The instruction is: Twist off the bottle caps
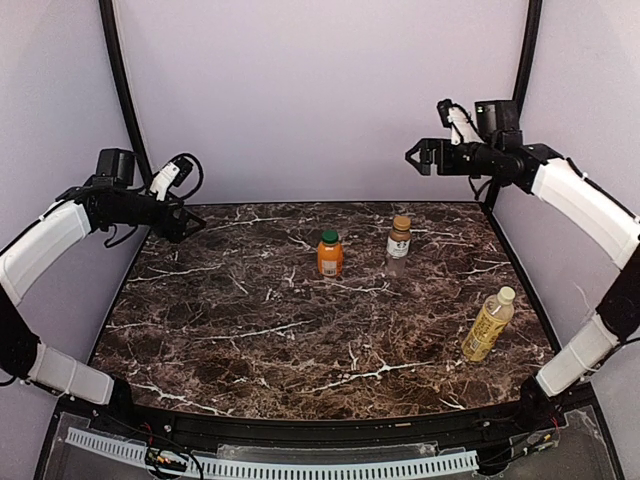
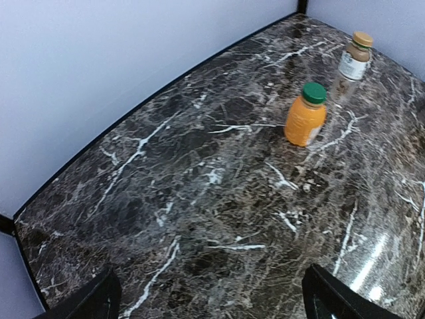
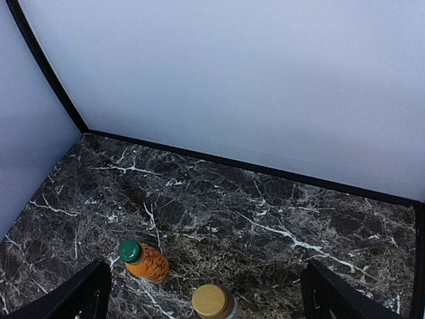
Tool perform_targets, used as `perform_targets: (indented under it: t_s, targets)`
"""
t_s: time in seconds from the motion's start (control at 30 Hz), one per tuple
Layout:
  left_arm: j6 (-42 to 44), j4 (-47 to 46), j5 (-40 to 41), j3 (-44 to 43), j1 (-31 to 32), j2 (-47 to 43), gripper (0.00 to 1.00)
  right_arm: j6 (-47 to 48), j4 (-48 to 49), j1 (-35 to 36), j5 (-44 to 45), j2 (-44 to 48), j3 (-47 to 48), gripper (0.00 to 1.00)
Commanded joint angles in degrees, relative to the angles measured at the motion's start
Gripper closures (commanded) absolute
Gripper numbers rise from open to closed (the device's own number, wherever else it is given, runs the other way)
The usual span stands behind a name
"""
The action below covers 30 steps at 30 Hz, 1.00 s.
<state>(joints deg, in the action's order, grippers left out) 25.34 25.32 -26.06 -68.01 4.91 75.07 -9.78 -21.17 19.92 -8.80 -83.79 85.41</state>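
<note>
My right gripper tilts and lowers onto the tan-brown cap [image 1: 402,222] of the clear labelled bottle next, since that cap is below its raised, open fingers.
Three bottles stand upright on the dark marble table [image 1: 250,330]. The short orange bottle [image 1: 330,257] wears a dark green cap [image 1: 329,237]. The clear labelled bottle [image 1: 399,243] has a tan-brown cap [image 1: 402,222]. The slim yellow bottle [image 1: 488,325] at the right has a cream-white cap [image 1: 507,295]. My left gripper [image 1: 190,222] is raised at the far left, open and empty. My right gripper [image 1: 417,156] is raised at the far right, open and empty. The left wrist view shows the orange bottle [image 2: 305,116] and the clear bottle [image 2: 353,58]. The right wrist view shows the green cap [image 3: 130,250] and the tan cap [image 3: 212,301].
Pale walls enclose the table at the back and both sides [image 1: 320,100]. A black frame post stands in each back corner [image 1: 122,80]. A white perforated strip [image 1: 300,465] runs along the near edge by the arm bases.
</note>
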Motion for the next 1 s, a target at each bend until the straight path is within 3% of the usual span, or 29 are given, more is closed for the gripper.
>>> perform_targets:
  t_s: [0.0,0.3,0.63,0.97]
  targets:
    - [3.18,14.23,-0.44,-3.1,4.03,-1.74,0.05,1.8,-15.78,4.48,9.27,-10.44,7.93,0.01]
    - [0.31,15.83,1.04,-4.51,6.69,-0.05,0.05,3.29,-26.3,9.27,12.58,-23.44,17.67,0.01]
    - [0.09,15.87,0.49,-4.54,7.67,0.82,0.05,2.81,-26.64,9.43,12.14,-25.86,17.54,0.31]
    - [0.05,16.56,-0.44,-5.32,7.85,0.8,0.05,2.49,-26.69,9.42,12.61,-26.78,17.26,0.39]
